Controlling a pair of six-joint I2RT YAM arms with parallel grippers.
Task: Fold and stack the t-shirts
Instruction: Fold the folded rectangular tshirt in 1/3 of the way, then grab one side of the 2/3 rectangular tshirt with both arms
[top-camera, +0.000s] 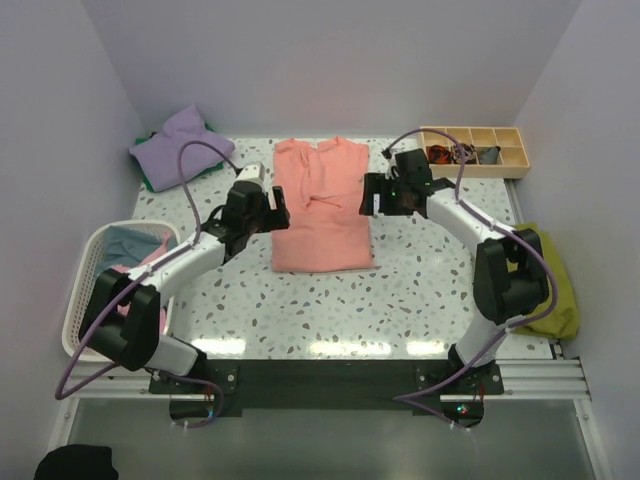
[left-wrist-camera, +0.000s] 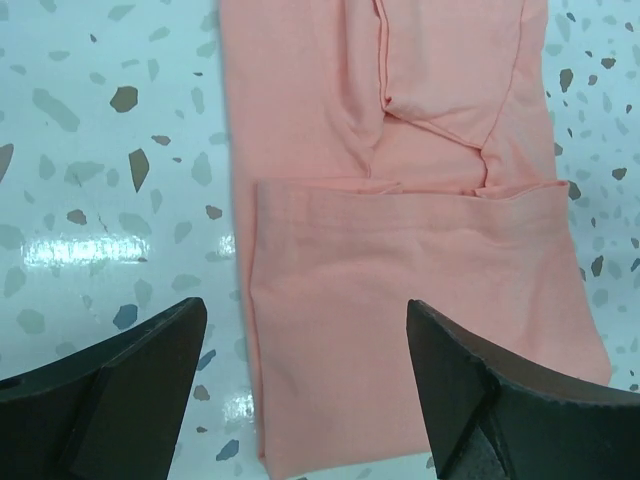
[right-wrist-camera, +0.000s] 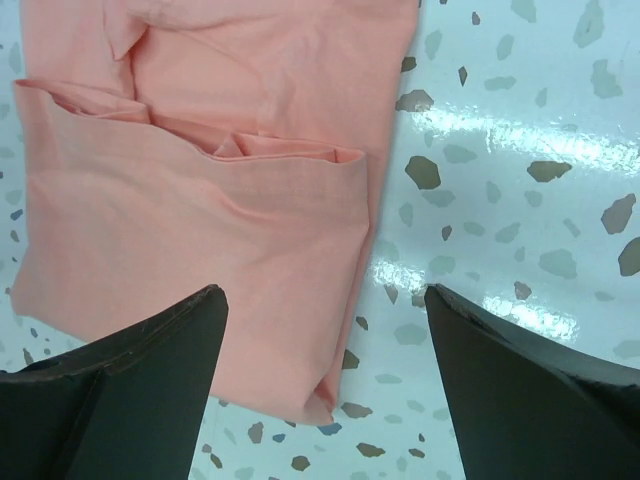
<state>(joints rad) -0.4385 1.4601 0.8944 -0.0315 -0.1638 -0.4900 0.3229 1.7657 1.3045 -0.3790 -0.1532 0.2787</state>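
The left gripper moves back and down onto the basket-side corner of the shirt's folded near edge next, since that edge lies closer to my base than its fingers.
A salmon-pink t-shirt (top-camera: 320, 205) lies flat mid-table, sleeves folded in and its lower third doubled up. My left gripper (top-camera: 280, 212) hovers over its left edge, open and holding nothing. In the left wrist view the shirt (left-wrist-camera: 400, 250)'s left edge and a strip of bare table show between the dark fingers (left-wrist-camera: 130, 390) of my left gripper (left-wrist-camera: 305, 330). My right gripper (top-camera: 370, 195) is open at the shirt's right edge. In the right wrist view my right gripper (right-wrist-camera: 325, 310) spans the folded corner of the shirt (right-wrist-camera: 200, 200) and bare table. A lavender t-shirt (top-camera: 182, 142) lies on a green one (top-camera: 150, 182) at the back left.
A white basket (top-camera: 85, 275) at the left holds light blue and pink cloth. A wooden compartment tray (top-camera: 478, 150) stands at the back right. An olive-green cloth (top-camera: 555, 285) hangs over the table's right edge. White walls close in three sides.
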